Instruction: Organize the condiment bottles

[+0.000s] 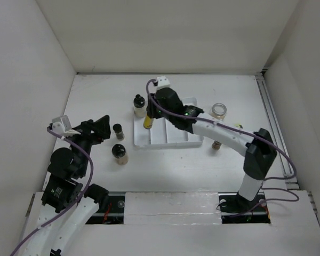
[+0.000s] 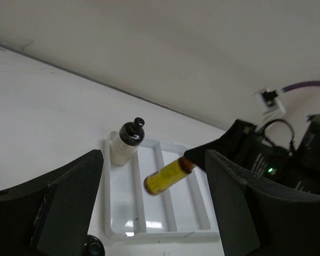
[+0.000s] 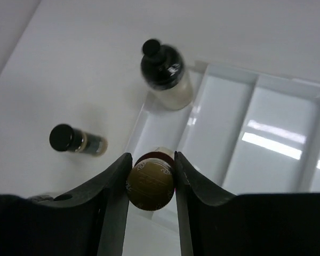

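Observation:
The right gripper goes left in the top view next. It then lowers the yellow bottle upright onto the free tray bottom (image 3: 158, 130) (image 1: 141, 129) beside the pale bottle and releases it.
My right gripper (image 1: 151, 113) is shut on a yellow bottle (image 1: 148, 122) by its brown cap (image 3: 151, 180) and holds it tilted, off the floor of the left end of the white divided tray (image 1: 173, 140). The left wrist view shows the yellow bottle (image 2: 165, 177) in the air above the tray (image 2: 149, 218). A pale bottle with a black cap (image 1: 140, 105) stands in the tray's far left corner. Two small black-capped bottles (image 1: 118, 131) (image 1: 119, 153) stand on the table left of the tray. My left gripper (image 1: 102, 126) is open and empty beside them.
A clear squat jar (image 1: 219, 110) stands right of the tray. Another small bottle (image 1: 217, 144) stands partly hidden behind my right arm. White walls enclose the table on three sides. A rail (image 1: 272, 117) runs along the right edge.

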You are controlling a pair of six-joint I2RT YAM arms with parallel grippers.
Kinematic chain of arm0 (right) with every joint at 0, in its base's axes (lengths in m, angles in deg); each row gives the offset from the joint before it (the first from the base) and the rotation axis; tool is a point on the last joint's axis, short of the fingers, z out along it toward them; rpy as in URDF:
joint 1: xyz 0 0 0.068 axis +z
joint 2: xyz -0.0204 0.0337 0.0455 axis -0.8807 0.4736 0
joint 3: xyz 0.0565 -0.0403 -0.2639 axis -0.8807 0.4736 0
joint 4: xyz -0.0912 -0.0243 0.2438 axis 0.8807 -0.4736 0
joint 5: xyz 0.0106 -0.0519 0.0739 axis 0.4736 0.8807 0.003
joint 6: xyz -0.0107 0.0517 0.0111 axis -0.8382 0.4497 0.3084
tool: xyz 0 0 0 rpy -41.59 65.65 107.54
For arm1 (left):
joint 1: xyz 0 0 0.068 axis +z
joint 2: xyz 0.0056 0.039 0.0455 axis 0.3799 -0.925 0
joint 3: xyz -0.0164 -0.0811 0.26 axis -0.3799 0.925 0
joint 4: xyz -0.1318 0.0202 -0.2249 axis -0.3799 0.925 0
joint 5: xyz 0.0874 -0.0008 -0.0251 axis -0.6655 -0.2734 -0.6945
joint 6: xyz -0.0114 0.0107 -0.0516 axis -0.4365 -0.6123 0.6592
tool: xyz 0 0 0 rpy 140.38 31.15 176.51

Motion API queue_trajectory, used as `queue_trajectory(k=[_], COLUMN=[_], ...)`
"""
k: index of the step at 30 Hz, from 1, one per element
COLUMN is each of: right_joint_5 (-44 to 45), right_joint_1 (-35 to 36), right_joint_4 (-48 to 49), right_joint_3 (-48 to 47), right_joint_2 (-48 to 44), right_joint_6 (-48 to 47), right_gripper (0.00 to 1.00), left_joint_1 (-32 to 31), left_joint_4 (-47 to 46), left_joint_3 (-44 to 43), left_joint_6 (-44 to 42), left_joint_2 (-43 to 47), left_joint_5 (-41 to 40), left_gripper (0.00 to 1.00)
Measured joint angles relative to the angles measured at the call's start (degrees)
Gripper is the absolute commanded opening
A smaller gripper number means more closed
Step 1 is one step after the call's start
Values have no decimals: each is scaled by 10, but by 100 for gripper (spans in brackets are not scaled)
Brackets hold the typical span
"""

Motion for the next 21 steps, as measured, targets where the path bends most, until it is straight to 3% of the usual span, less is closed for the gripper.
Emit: queue_trajectory(k=[7, 16, 20, 21], right_joint_5=[-9, 55, 73, 75], right_joint_1=[44, 46, 52, 54], right_joint_4=[-7, -8, -6, -6], right_joint_3=[-114, -148, -150, -150], right_joint_2=[143, 211, 229, 229], right_joint_6=[-26, -53, -59, -60], right_gripper=[26, 26, 39, 48], left_joint_1=[3, 3, 3, 3], left_joint_4=[6, 12, 12, 12], left_joint_3=[0, 0, 0, 0], left_joint_6=[20, 24, 24, 24], left_joint_2=[17, 17, 17, 17], left_joint_5=[-61, -69, -69, -69], left_gripper=[73, 73, 73, 73])
